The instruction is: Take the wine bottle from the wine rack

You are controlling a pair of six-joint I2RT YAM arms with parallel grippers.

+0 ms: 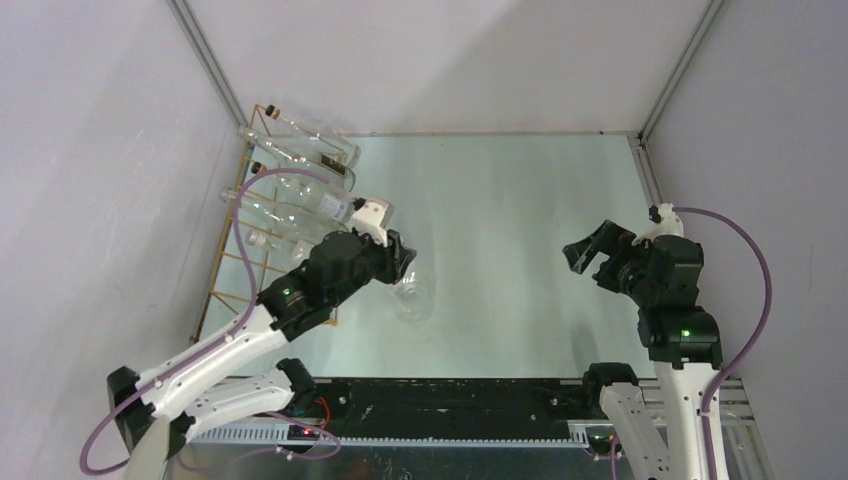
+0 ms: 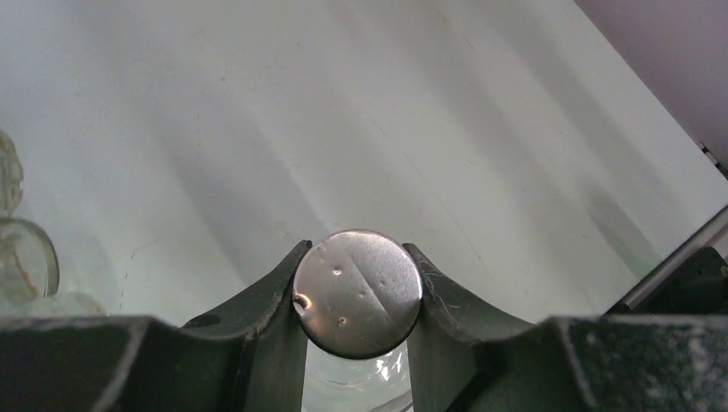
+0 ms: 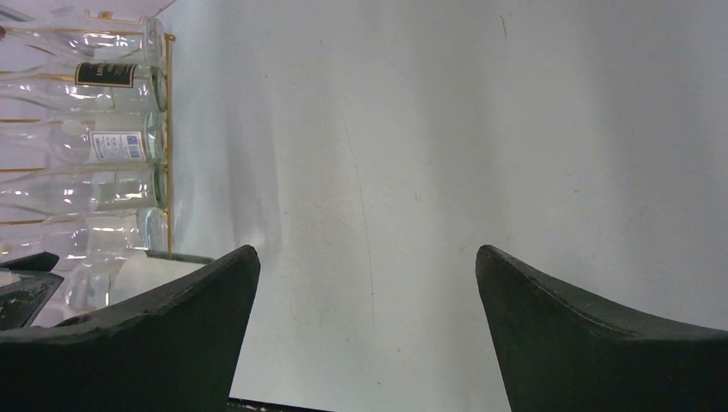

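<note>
My left gripper will next go right in the top view and down to release the bottle on bare tabletop.
My left gripper (image 1: 403, 262) is shut on the neck of a clear wine bottle (image 1: 412, 298), to the right of the rack and over the table. The bottle points cap up. In the left wrist view its round silver cap (image 2: 357, 292) sits between my left gripper's (image 2: 356, 247) fingertips, with glass below. I cannot tell whether the bottle's base touches the table. The gold wire wine rack (image 1: 240, 255) runs along the left wall and holds several clear bottles (image 1: 300, 165). My right gripper (image 1: 590, 255) is open and empty at the right; it also shows in the right wrist view (image 3: 367, 257).
The right wrist view shows the rack's gold edge (image 3: 168, 129) and the bottle bases (image 3: 129, 146) at its far left. The pale table (image 1: 520, 220) is bounded by white walls and metal corner posts. A black rail (image 1: 450, 405) lies along the near edge.
</note>
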